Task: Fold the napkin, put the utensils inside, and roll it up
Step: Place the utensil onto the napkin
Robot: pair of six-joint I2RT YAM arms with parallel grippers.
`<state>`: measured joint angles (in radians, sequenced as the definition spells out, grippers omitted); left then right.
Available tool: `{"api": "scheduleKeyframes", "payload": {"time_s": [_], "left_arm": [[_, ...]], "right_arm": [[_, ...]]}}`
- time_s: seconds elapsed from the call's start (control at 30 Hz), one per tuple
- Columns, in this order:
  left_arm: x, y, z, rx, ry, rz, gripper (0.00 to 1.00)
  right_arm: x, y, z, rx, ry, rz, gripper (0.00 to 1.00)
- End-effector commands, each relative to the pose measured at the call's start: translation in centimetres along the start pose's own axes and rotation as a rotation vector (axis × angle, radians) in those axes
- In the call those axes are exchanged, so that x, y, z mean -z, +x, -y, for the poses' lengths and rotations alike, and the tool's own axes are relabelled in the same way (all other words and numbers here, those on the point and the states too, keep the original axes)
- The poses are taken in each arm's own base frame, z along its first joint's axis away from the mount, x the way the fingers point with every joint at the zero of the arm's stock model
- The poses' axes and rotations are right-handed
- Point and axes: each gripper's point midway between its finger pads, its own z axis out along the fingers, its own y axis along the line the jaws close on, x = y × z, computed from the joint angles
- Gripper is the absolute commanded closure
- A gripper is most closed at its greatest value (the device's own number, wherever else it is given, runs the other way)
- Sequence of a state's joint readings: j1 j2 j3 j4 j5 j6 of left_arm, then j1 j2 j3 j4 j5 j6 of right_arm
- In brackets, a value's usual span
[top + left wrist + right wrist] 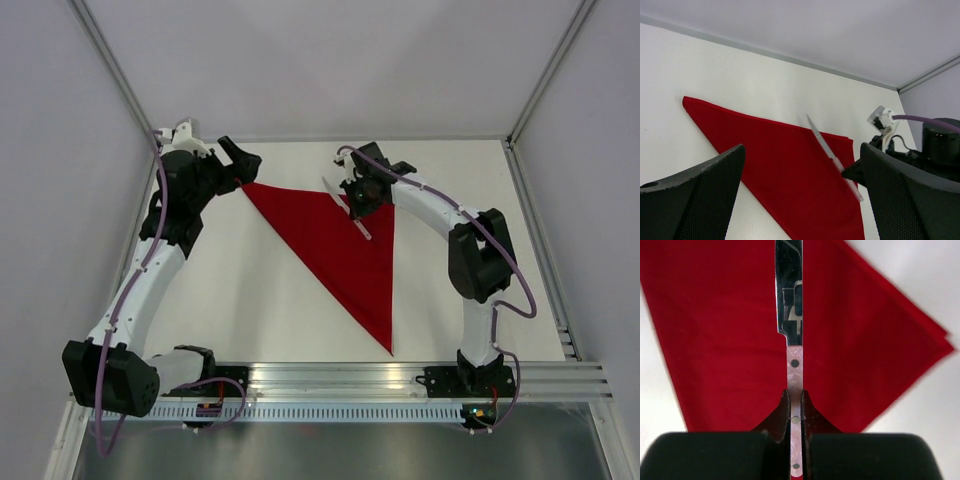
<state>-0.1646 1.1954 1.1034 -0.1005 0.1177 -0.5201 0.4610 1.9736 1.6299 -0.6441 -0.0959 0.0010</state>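
Note:
My right gripper holds the knife nearly parallel to the napkin's slanted edge [311,256] [682,365], so next it needs to move down, back and to the left in the top view and let the knife go inside that edge.
The red napkin [340,250] [775,160] [715,340] lies flat on the white table, folded into a triangle with its long point toward the near edge. My right gripper [357,207] [795,395] is shut on the pink pearly handle of a knife [363,231] [825,145] [789,300], the only utensil in view. The knife hangs over the napkin's far right part, blade pointing away and to the left. My left gripper [243,168] [802,150] stands open high above the napkin's far left corner, nothing between its fingers.
The white table [250,290] is enclosed by pale walls at the back and both sides. A metal rail [350,375] carrying both arm bases runs along the near edge. The right arm's elbow [480,255] rises to the right of the napkin.

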Motion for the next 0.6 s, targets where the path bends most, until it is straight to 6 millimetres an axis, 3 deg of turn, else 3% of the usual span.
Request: {"api": "scheduleKeyframes", "payload": {"time_s": [0.0, 0.1, 0.3, 0.57], "left_arm": [[1.3, -2.8, 1.2, 0.016, 0.004, 0.062, 0.00], [1.6, -3.1, 1.2, 0.009, -0.004, 0.067, 0.00], [2.3, -3.4, 1.0, 0.002, -0.012, 0.073, 0.00], [2.8, -3.6, 0.9, -0.009, -0.023, 0.077, 0.00]], "right_arm": [[-1.0, 0.7, -3.3, -0.053, -0.044, -0.064, 0.99], [-2.3, 1.5, -6.3, -0.021, -0.064, -0.083, 1.00], [-2.9, 2.2, -11.0, 0.044, -0.077, -0.060, 0.99], [-3.7, 3.7, -13.4, 0.060, -0.087, -0.060, 0.99]]}}
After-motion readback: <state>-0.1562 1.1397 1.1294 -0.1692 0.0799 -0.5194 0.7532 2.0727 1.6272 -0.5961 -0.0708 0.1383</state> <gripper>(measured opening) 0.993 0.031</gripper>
